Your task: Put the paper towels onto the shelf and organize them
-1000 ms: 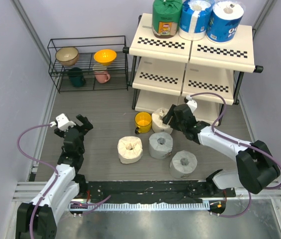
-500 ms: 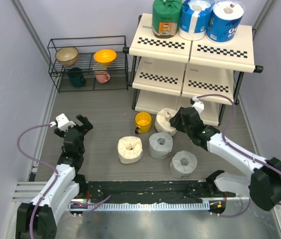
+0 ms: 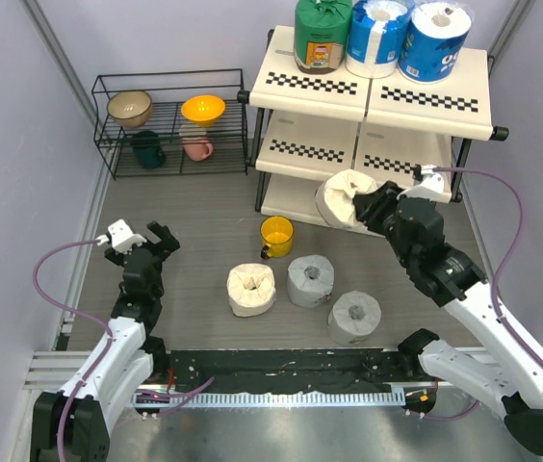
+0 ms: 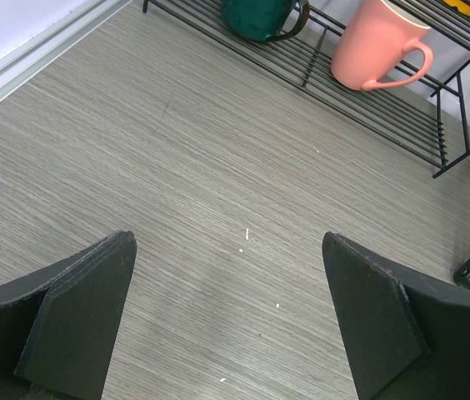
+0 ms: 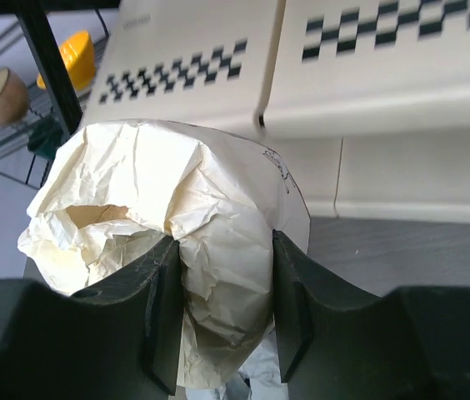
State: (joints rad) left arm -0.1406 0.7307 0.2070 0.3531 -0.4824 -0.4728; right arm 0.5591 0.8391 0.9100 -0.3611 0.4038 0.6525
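Note:
The end (image 5: 197, 40) of the shelf's middle level by the wire rack is bare. My right gripper should next carry the cream roll outward onto that end and release it there.
My right gripper (image 3: 375, 206) is shut on a cream paper towel roll (image 3: 346, 199) and holds it in the air in front of the shelf (image 3: 377, 96), near its lower tiers. In the right wrist view the roll (image 5: 210, 217) is pinched between both fingers. A green roll (image 3: 322, 36) and two blue-and-white rolls (image 3: 376, 37) (image 3: 434, 40) stand on the top tier. Another cream roll (image 3: 250, 289) and two grey-white rolls (image 3: 310, 280) (image 3: 354, 317) stand on the floor. My left gripper (image 3: 142, 240) is open and empty at the left, over bare floor (image 4: 227, 242).
A yellow cup (image 3: 275, 236) stands on the floor beside the shelf's left leg. A low black wire rack (image 3: 170, 120) at the back left holds bowls and mugs; the pink mug (image 4: 378, 46) shows in the left wrist view. Grey walls close both sides.
My right gripper has lifted the cream roll off the floor beside the yellow cup and carried it up and right, toward the shelf's lower tiers. The left arm has not moved.

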